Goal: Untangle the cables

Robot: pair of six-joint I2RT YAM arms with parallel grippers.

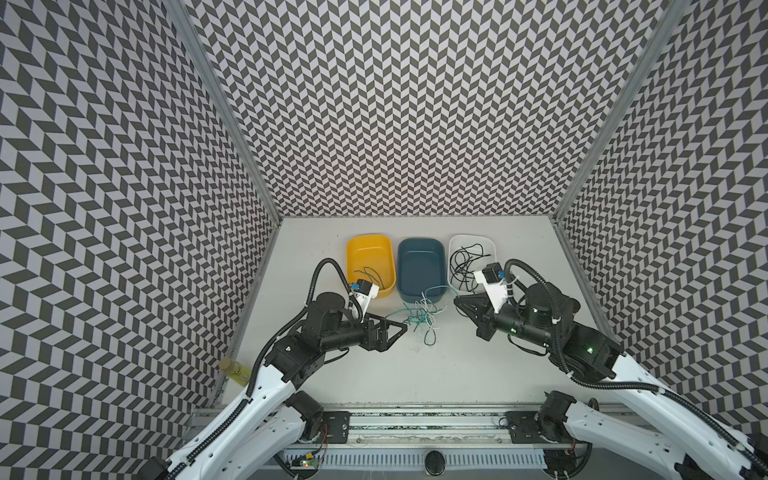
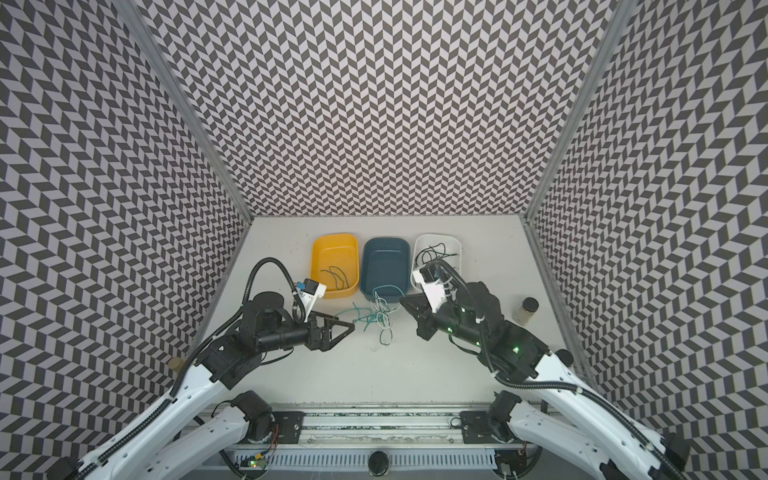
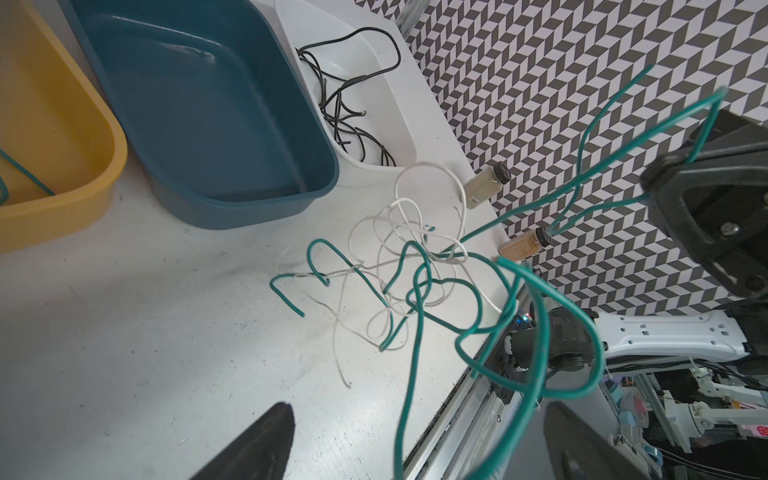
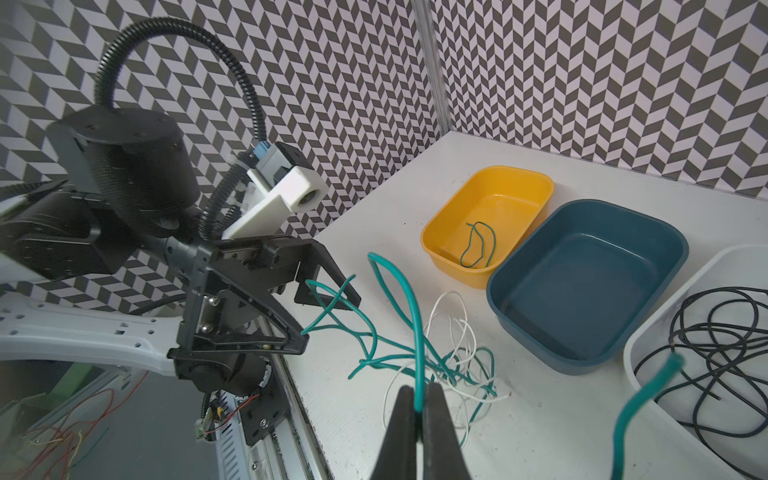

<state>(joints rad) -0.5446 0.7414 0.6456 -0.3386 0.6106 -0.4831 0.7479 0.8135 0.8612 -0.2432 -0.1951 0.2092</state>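
Note:
My right gripper holds the green cable, and the cable's lower part runs among white cables. So next I should move the gripper away from the knot along the white tray's near edge (image 1: 466, 292) (image 4: 680, 436) before I release the cable.
A knot of green and white cables (image 1: 424, 318) (image 2: 376, 318) lies on the white table in front of the trays. My right gripper (image 4: 419, 399) (image 1: 459, 300) is shut on a green cable (image 4: 415, 324), lifted up out of the knot. My left gripper (image 3: 419, 436) (image 1: 398, 332) stands open at the knot's left edge, and loose green loops (image 3: 536, 332) hang between its fingers (image 3: 266, 440) without being pinched. White cables (image 3: 415, 199) stay wound through the green ones. Black cables (image 1: 465, 266) lie in the white tray (image 1: 490, 243). One green cable (image 4: 478, 245) lies in the yellow tray (image 1: 370, 241).
The dark blue tray (image 1: 419, 243) stands between the yellow and white ones and holds nothing. Two spice bottles (image 3: 486, 187) (image 3: 523, 245) stand at the right wall. The metal rail (image 1: 415, 424) runs along the table's front edge.

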